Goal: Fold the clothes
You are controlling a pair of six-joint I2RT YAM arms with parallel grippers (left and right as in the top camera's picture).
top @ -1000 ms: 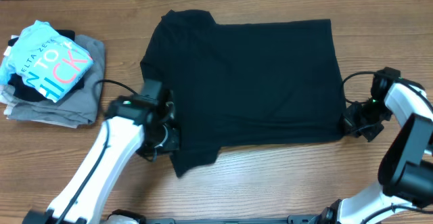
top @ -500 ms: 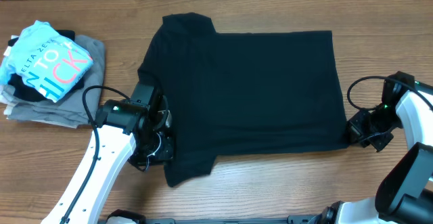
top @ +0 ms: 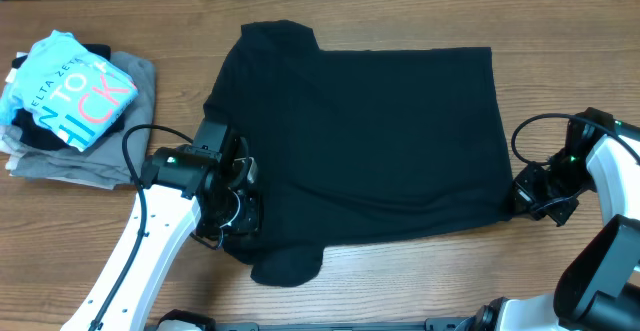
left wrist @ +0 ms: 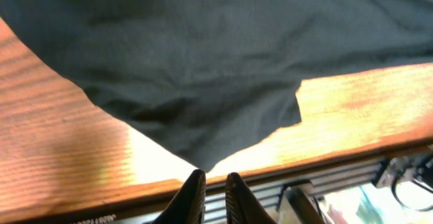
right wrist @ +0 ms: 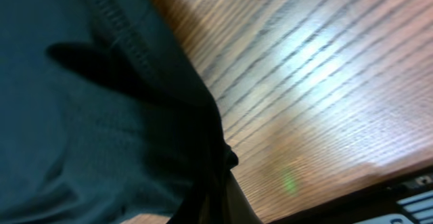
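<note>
My right gripper carries the shirt (right wrist: 81, 116) outward along the hem edge (right wrist: 139, 51) next and releases it there. The shirt lies flat outward of the pinched corner.
A black T-shirt (top: 370, 131) lies spread flat on the wooden table, collar end to the left. Its near sleeve (top: 287, 266) lies spread nearly flat at the front left. My left gripper (top: 240, 226) sits at the shirt's front left edge. In the left wrist view the fingers (left wrist: 215, 178) are a narrow gap apart with nothing between them, and the tip of the shirt (left wrist: 203, 61) lies just beyond them. My right gripper (top: 520, 196) is shut on the shirt's front right hem corner; the right wrist view shows the shirt (right wrist: 81, 116) pinched at the fingertips (right wrist: 216, 176).
A pile of folded clothes (top: 70, 101), with a light blue printed shirt on top, sits at the far left. The table's front edge (left wrist: 338, 163) runs close behind the left gripper. Cables loop beside both wrists.
The near sleeve has slipped from the left gripper and dropped nearly flat onto the table. The shirt's front edge has shifted slightly. The right arm has held still over the last half second.
</note>
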